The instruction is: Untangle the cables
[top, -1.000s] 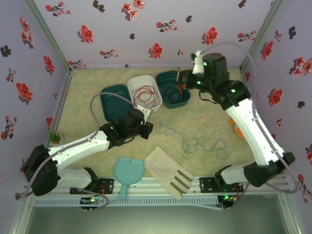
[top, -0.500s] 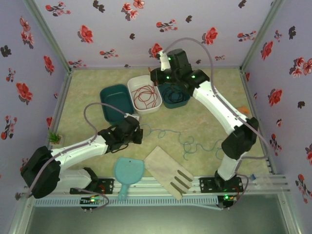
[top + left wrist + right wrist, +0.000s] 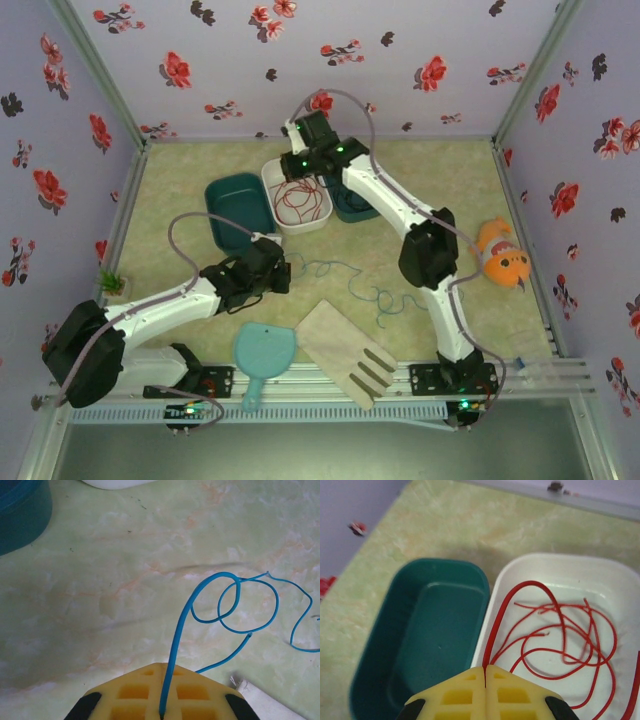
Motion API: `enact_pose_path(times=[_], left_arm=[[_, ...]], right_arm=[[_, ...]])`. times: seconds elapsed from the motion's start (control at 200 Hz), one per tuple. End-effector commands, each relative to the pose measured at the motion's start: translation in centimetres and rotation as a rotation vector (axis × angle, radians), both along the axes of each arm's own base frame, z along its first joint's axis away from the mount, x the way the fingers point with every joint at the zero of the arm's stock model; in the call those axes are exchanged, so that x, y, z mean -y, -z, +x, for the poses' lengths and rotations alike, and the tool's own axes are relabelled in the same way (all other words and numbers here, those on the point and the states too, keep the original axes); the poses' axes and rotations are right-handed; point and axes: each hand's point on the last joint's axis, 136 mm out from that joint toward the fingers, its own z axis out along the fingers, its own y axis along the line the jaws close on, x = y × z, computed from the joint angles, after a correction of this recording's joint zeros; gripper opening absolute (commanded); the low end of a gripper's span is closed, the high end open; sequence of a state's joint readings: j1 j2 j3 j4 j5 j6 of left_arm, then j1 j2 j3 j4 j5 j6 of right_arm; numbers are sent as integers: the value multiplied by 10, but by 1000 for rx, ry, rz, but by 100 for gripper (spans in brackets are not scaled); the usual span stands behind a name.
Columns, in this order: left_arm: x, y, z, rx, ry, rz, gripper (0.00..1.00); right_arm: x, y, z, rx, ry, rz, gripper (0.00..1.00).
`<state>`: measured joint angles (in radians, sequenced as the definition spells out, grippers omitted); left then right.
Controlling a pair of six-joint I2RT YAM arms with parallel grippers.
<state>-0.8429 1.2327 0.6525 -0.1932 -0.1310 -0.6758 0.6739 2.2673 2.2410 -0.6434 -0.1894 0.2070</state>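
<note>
I should lower my right gripper toward the white bin (image 3: 270, 180) and ease it back before I release the red cable where its loops already rest.
In the left wrist view, my left gripper (image 3: 161, 669) is shut on a teal-blue cable (image 3: 181, 622), which rises from between the yellow pads (image 3: 130, 692) and curls into loops on the table. From above, my left gripper (image 3: 283, 272) sits low at the near left, and the teal-blue cable (image 3: 372, 290) trails right across the table. My right gripper (image 3: 485, 669) is shut on a red cable (image 3: 560, 640), while loops of other red cable lie in a white bin (image 3: 560, 562). The top view has my right gripper (image 3: 297, 170) over the white bin's (image 3: 270, 180) far end, above the red cable (image 3: 305, 203).
An empty teal bin (image 3: 232, 205) (image 3: 435, 625) stands left of the white one, and another teal bin (image 3: 358, 205) lies partly under the right arm. An orange plush toy (image 3: 500, 262) sits at the right. A light-blue scoop (image 3: 263, 355) and wooden spatula (image 3: 348, 352) lie near the front edge.
The right arm swung left from the right-hand teal bin to above the white bin, carrying the red cable. The left gripper drew back slightly to the left, still holding the teal-blue cable.
</note>
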Motion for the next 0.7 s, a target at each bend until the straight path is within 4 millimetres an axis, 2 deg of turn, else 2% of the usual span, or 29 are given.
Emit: enact_pose_path(times=[0.0,0.245,0.395,0.6,0.695], left_arm=[[-4,-1,3,5,-27,-14,0],[-5,-1,3,3,-36,-20,0],[-6,1,3,0,-37,-15,0],[-6,2,3,-1,-38,-16,0],[-6,1,3,0,-37,-17,0]], right_arm=[[0,22,-2,-32,-16,-78,0],[-16,68,-13,-192,-37,-33,0],[-16,92,-18,-255,-30,-41,0],[-17,119,-21,-307,-27,-56,0],[-16,124,-20,-310,-22,-64,0]])
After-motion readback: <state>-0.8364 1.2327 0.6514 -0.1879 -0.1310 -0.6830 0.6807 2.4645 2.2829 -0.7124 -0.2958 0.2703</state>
